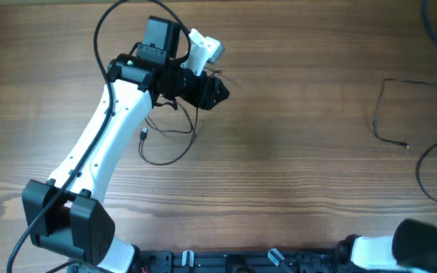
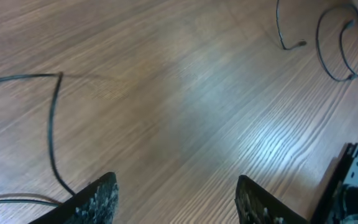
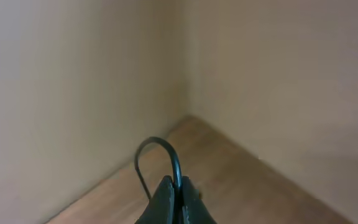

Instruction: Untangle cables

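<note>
The fingers of my right gripper face the walls, so it should next turn away from the wall corner and bring the black cable point(image 3: 166, 152) down onto the table.
Thin black cables lie in two places. One loose loop point(image 1: 167, 144) with a tiny plug point(image 1: 143, 135) lies under my left arm, and a strand of it point(image 2: 51, 124) runs beside my left finger point(image 2: 98, 199). My left gripper point(image 1: 217, 91) point(image 2: 176, 178) hovers open over bare wood with nothing between its fingers. A second strand point(image 1: 380, 114) lies at the far right, with a larger loop point(image 1: 429, 178) beside it. In the left wrist view these show far off point(image 2: 340, 53). My right gripper point(image 3: 176, 180) is shut on a black cable point(image 3: 166, 152) that arches up from its tips.
The left arm's thicker black cable point(image 1: 105, 30) loops above its wrist. The right arm's base point(image 1: 423, 243) sits at the bottom right corner. Beige walls point(image 3: 73, 74) fill the right wrist view, meeting the wooden table edge point(image 3: 229, 174).
</note>
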`<state>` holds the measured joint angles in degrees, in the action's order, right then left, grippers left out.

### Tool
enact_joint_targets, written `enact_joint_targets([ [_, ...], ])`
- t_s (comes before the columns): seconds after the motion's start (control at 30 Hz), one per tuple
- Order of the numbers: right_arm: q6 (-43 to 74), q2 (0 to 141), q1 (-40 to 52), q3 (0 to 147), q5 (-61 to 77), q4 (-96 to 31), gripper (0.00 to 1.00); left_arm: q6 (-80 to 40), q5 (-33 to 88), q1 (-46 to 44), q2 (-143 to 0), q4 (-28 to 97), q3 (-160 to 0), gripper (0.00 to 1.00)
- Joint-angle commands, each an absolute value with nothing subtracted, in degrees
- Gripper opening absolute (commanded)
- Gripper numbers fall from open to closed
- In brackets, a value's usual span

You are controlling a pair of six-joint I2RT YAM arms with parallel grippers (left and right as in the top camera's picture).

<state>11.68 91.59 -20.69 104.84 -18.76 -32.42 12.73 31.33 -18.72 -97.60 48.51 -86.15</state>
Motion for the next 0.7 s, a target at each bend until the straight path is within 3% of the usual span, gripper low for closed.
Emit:
enact_joint_targets([
  [0.0,7.3,96.9,-27.2,105.6,-27.3,-26.9,0.04,12.3,31.4,-20.6,-97.4,50.1,-86.2,0.63],
  [0.17,3.2,102.1,-34.9,108.3,-28.6,-22.3,0.04,10.9,31.4,-23.5,-97.4,53.3,-86.2,0.63],
  [0.37,7.9,105.6,-43.7,110.3,-26.9,-25.7,0.04,9.6,31.4,-27.0,-97.4,53.2,-86.2,0.63],
  [0.67,7.6,117.8,-43.1,110.2,-18.0,-34.3,0.04,8.5,31.4,-28.8,-97.4,53.1,-86.2,0.63],
])
